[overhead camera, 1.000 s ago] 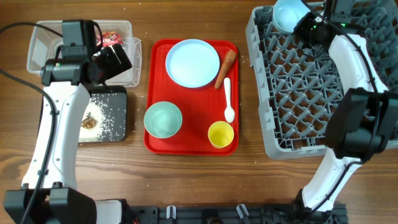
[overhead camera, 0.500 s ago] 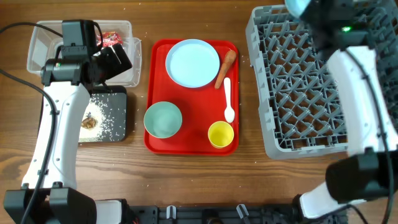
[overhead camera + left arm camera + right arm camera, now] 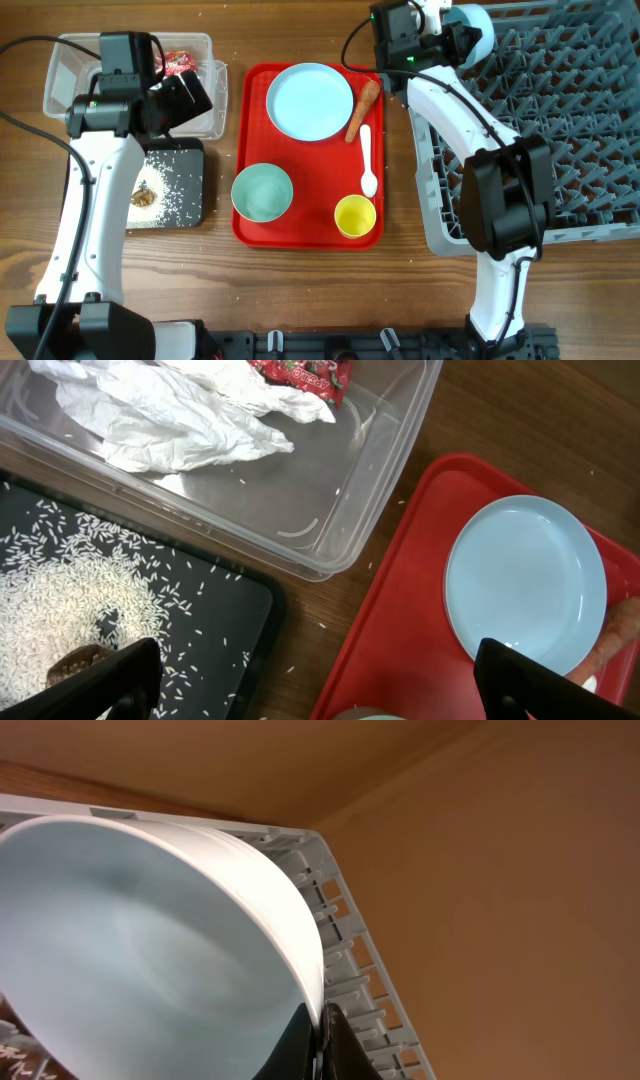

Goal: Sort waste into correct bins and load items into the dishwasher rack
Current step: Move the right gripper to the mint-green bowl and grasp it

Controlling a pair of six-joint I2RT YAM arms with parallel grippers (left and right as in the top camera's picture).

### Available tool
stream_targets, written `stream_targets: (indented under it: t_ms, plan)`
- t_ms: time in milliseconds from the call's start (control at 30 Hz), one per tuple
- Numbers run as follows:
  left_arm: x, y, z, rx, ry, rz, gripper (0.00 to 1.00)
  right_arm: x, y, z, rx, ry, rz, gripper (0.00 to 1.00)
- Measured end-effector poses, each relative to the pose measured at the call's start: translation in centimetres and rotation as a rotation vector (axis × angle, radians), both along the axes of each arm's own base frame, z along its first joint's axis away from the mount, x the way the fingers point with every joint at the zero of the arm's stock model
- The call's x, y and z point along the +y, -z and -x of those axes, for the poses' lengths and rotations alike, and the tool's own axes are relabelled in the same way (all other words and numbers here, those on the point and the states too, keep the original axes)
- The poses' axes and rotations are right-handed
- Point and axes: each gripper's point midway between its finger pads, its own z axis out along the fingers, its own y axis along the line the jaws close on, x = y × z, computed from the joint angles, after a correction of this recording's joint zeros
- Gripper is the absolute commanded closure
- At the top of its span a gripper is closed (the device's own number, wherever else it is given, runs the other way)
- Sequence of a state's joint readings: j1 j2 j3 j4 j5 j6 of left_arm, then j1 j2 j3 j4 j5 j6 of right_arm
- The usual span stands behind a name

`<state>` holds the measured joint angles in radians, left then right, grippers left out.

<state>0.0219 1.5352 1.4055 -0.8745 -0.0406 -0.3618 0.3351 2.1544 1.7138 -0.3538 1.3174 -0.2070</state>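
My right gripper moves down into the rack's far corner (image 3: 474,77) nearest the red serving tray next and releases the bowl, since it is already on edge there.
My right gripper (image 3: 455,35) is shut on the rim of the light blue bowl (image 3: 474,28), held on edge at the grey dishwasher rack's (image 3: 560,150) back left corner; the right wrist view shows the bowl (image 3: 150,940) pinched between the fingers (image 3: 320,1040). My left gripper (image 3: 315,690) is open and empty above the clear tub (image 3: 70,60) and black tray (image 3: 190,215). The napkin (image 3: 170,420) and red wrapper (image 3: 300,372) lie in the tub. Rice (image 3: 60,590) and a brown scrap (image 3: 75,663) lie on the black tray.
The red serving tray (image 3: 300,235) holds the light blue plate (image 3: 309,101), carrot (image 3: 363,108), white spoon (image 3: 367,165), pale green bowl (image 3: 262,191) and yellow cup (image 3: 355,215). The right arm reaches across the rack's left side.
The right arm has swung left, its wrist now left of the rack's back corner, still holding the blue bowl. The rack still reaches the right frame edge. The left arm has not moved.
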Motion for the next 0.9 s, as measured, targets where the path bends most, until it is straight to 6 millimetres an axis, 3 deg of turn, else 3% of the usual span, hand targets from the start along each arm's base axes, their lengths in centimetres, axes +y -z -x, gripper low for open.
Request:
stream_targets:
  t_ms: [300,333,367,433,667,767,833,900]
  plan:
    - [0.0,0.0,0.0,0.000,0.000,0.000,0.00,1.0,2.5,-0.3,0.090,-0.082,-0.057,0.96]
    - [0.0,0.0,0.0,0.000,0.000,0.000,0.00,1.4,2.9,-0.3,0.112,-0.100,-0.063,0.77]
    - [0.0,0.0,0.0,0.000,0.000,0.000,0.00,1.8,3.0,-0.3,0.116,-0.110,-0.067,0.27]
    - [0.0,0.0,0.0,0.000,0.000,0.000,0.00,2.7,3.6,-0.4,0.143,-0.146,-0.085,0.17]
    - [0.0,0.0,0.0,0.000,0.000,0.000,0.00,9.5,3.9,0.4,0.211,-0.303,-0.050,0.08]
    - [0.0,0.0,0.0,0.000,0.000,0.000,0.00,10.8,3.3,0.7,0.200,-0.334,-0.062,0.07]
    - [0.0,0.0,0.0,0.000,0.000,0.000,0.00,11.1,2.6,1.3,0.213,-0.375,-0.126,0.13]
    - [0.0,0.0,0.0,0.001,0.000,0.000,0.00,12.7,2.4,2.6,0.244,-0.469,-0.325,0.20]
